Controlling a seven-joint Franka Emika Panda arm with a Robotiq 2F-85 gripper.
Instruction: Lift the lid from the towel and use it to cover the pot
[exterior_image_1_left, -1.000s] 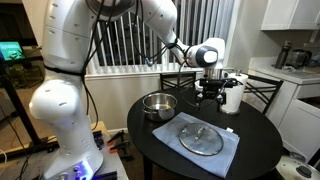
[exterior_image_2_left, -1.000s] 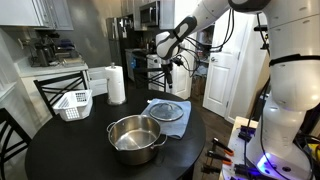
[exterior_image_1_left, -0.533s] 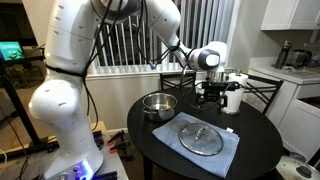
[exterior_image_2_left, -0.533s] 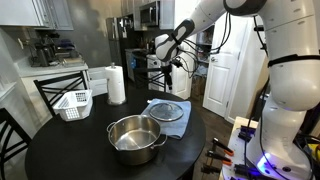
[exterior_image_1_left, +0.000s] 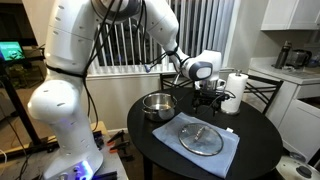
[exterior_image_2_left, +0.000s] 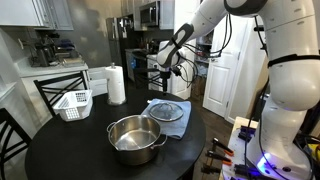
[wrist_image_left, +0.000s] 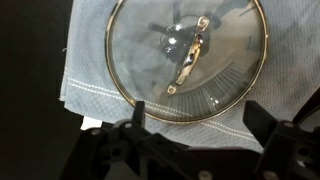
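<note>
The metal handle (exterior_image_1_left: 202, 137) (wrist_image_left: 188, 58) slants beyond my gripper's open fingers, so next I need to lower my gripper toward the lid's center and turn it slightly to bring them astride the handle.
The clear glass lid (exterior_image_1_left: 201, 137) with a metal rim lies flat on the blue-grey towel (exterior_image_1_left: 226, 150) on the round black table. Both also show in an exterior view, lid (exterior_image_2_left: 167, 110) and towel (exterior_image_2_left: 176, 126). The steel pot (exterior_image_1_left: 158, 105) stands uncovered beside the towel; it also shows in an exterior view (exterior_image_2_left: 134, 138). My gripper (exterior_image_1_left: 209, 102) hangs open and empty above the table, over the lid's far side. In the wrist view the lid (wrist_image_left: 185, 55) with its metal handle fills the top, the towel (wrist_image_left: 100, 85) lies under it, and the open fingers (wrist_image_left: 197, 118) frame the lid's near rim.
A white paper-towel roll (exterior_image_1_left: 235, 92) stands at the table's far edge, seen also in an exterior view (exterior_image_2_left: 116, 85). A white basket (exterior_image_2_left: 72, 104) sits on the table near a chair. Kitchen counters and a window with blinds stand behind.
My gripper has moved down and toward the lid, away from the paper-towel roll. Lid, towel and pot have not moved.
</note>
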